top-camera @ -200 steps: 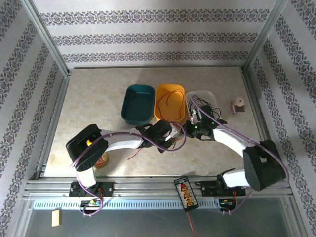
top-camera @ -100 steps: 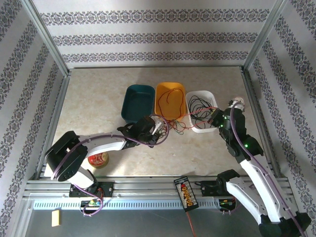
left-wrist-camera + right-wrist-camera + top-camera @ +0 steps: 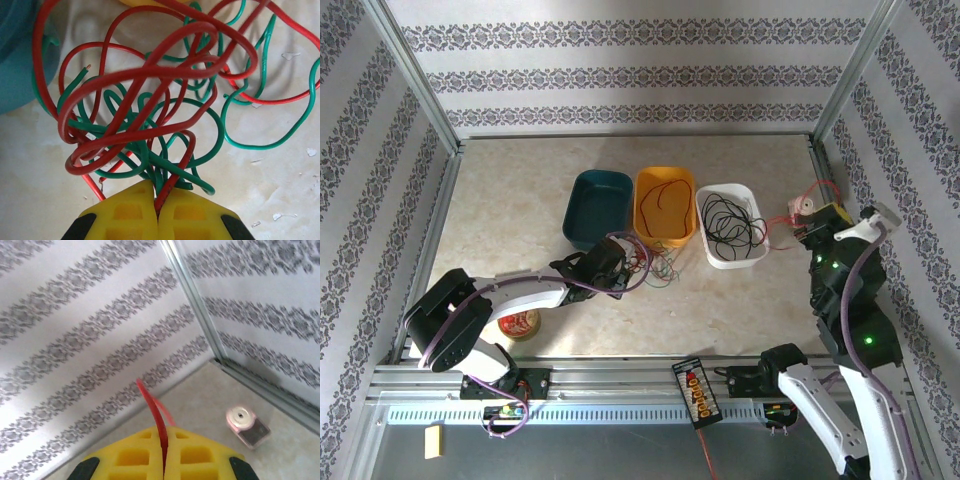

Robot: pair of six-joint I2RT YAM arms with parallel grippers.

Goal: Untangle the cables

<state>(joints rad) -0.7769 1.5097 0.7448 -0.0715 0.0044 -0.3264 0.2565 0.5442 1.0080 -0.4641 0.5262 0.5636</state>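
Observation:
The right gripper swings past the white bin, over the orange bin's inside, and releases the cable next, since a red cable already lies in the orange bin (image 3: 665, 205).
A tangle of red and green cables (image 3: 150, 115) lies on the table in front of the orange bin (image 3: 665, 205). My left gripper (image 3: 159, 194) is shut on a red strand and green strands at the tangle's near edge; from above it (image 3: 618, 268) sits just left of the tangle (image 3: 652, 265). My right gripper (image 3: 164, 434) is shut on a single red cable (image 3: 156, 410) and is raised at the far right (image 3: 828, 212), the red cable (image 3: 817, 186) trailing back toward the white bin (image 3: 756, 255). Black cables (image 3: 730, 222) lie in the white bin, and a red cable (image 3: 663, 205) in the orange bin.
A teal bin (image 3: 598, 208) stands left of the orange one. A small pink device (image 3: 803, 207) sits near the right frame post, under my right gripper. A round tin (image 3: 518, 323) is by the left arm. A connector board (image 3: 697, 390) rests on the front rail.
My right arm has swung right and risen, drawing one red cable out toward the right wall. My left gripper has pulled back left a little with the tangle.

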